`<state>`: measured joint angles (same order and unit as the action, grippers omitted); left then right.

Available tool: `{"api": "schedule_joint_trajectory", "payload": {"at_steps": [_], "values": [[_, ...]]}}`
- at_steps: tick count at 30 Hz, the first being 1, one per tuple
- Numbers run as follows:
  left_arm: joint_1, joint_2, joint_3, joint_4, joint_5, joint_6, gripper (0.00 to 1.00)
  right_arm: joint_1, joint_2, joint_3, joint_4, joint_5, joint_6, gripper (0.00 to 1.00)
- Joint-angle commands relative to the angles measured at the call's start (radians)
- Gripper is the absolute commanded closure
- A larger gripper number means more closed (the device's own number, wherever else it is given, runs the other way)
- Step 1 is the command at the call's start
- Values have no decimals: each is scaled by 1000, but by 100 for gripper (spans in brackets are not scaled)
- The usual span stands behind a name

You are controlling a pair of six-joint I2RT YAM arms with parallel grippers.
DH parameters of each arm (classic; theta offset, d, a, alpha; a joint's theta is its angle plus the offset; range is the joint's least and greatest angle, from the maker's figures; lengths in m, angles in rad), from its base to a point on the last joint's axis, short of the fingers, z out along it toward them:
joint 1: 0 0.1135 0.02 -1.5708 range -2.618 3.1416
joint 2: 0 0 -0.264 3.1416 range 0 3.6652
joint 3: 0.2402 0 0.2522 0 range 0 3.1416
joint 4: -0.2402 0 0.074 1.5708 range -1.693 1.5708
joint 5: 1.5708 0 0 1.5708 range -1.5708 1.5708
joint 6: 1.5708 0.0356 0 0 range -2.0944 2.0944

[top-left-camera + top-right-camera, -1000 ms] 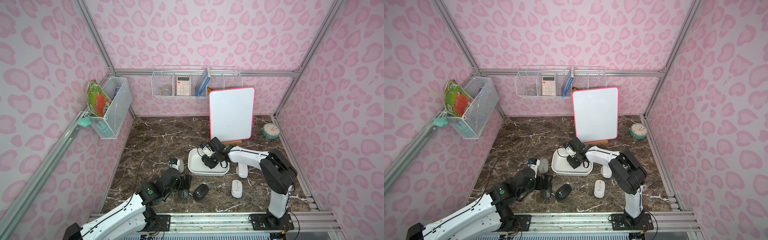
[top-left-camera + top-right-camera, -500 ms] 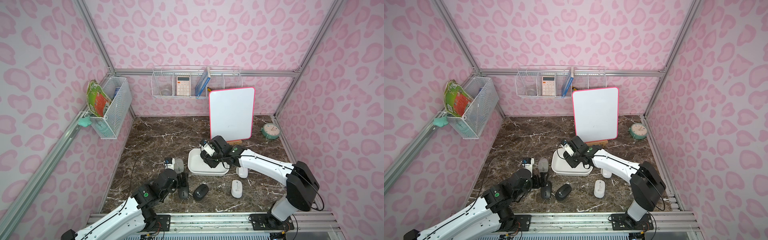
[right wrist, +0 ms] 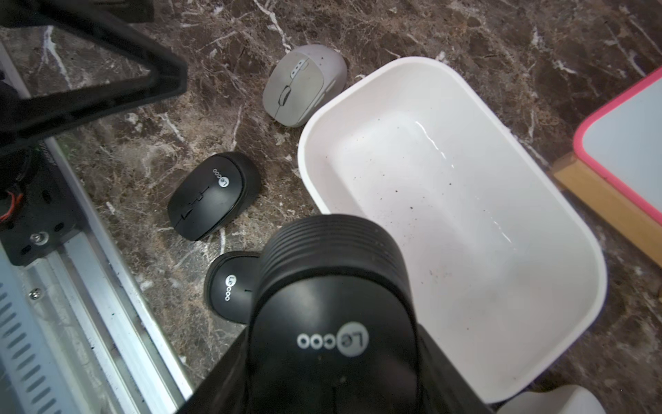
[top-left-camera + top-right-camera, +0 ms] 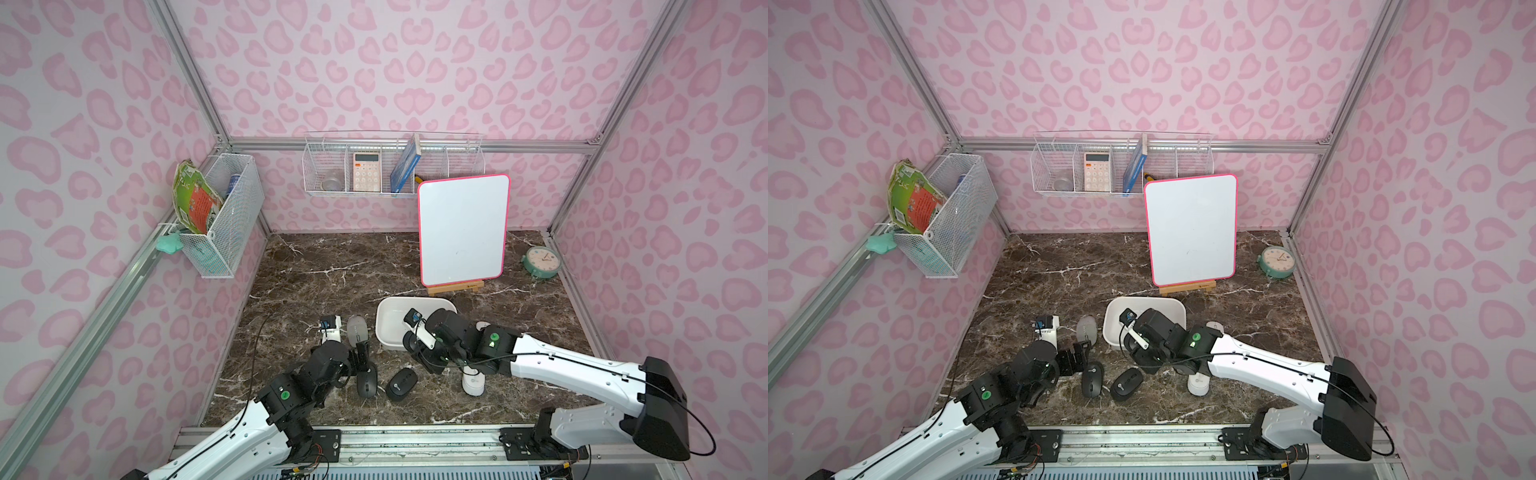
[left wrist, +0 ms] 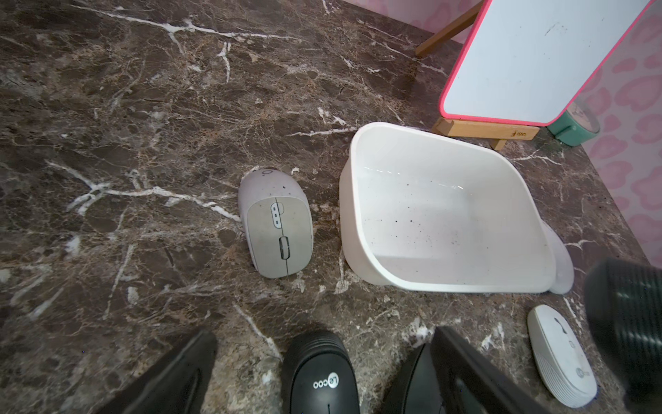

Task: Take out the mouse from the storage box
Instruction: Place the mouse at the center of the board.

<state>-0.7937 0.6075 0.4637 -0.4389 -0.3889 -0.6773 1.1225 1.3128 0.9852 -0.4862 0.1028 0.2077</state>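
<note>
My right gripper is high at the near edge of the white box, and the bare marble (image 4: 436, 392) beside the two black mice lies toward my base, so it should draw back and down to release its mouse.
The white storage box (image 4: 390, 328) (image 4: 1112, 332) lies on the marble, and both wrist views show its inside bare (image 5: 358, 229) (image 3: 315, 168). My right gripper (image 4: 424, 354) (image 4: 1144, 353) (image 3: 333, 362) is shut on a black mouse (image 3: 333, 283) (image 4: 409, 344), held above the box's near rim. My left gripper (image 4: 360, 358) (image 4: 1077, 358) (image 5: 322, 372) stands open well above the table, with nothing between its fingers.
On the marble lie a grey mouse (image 4: 356, 330) (image 5: 277, 225) left of the box, two more black mice (image 4: 401, 385) (image 3: 215, 195), and two white mice (image 4: 473, 381) (image 5: 560, 355). A whiteboard (image 4: 463, 228) on an easel and a green clock (image 4: 541, 261) stand behind.
My right gripper has come up out of the storage box and back toward the front edge with the black mouse in it. The left gripper has hardly moved.
</note>
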Motion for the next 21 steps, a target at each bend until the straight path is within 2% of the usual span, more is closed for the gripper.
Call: {"api": "schedule_joint_trajectory", "payload": {"at_steps": [1,9,21], "values": [[1,11,6,7,-36,16,2,32,-21,-25,-15,45,90,48],[1,13,-3,23,-36,24,2,105,-41,-97,-21,54,204,48],[1,-58,-19,-20,-59,2,1,130,5,-174,-15,57,280,49]]}}
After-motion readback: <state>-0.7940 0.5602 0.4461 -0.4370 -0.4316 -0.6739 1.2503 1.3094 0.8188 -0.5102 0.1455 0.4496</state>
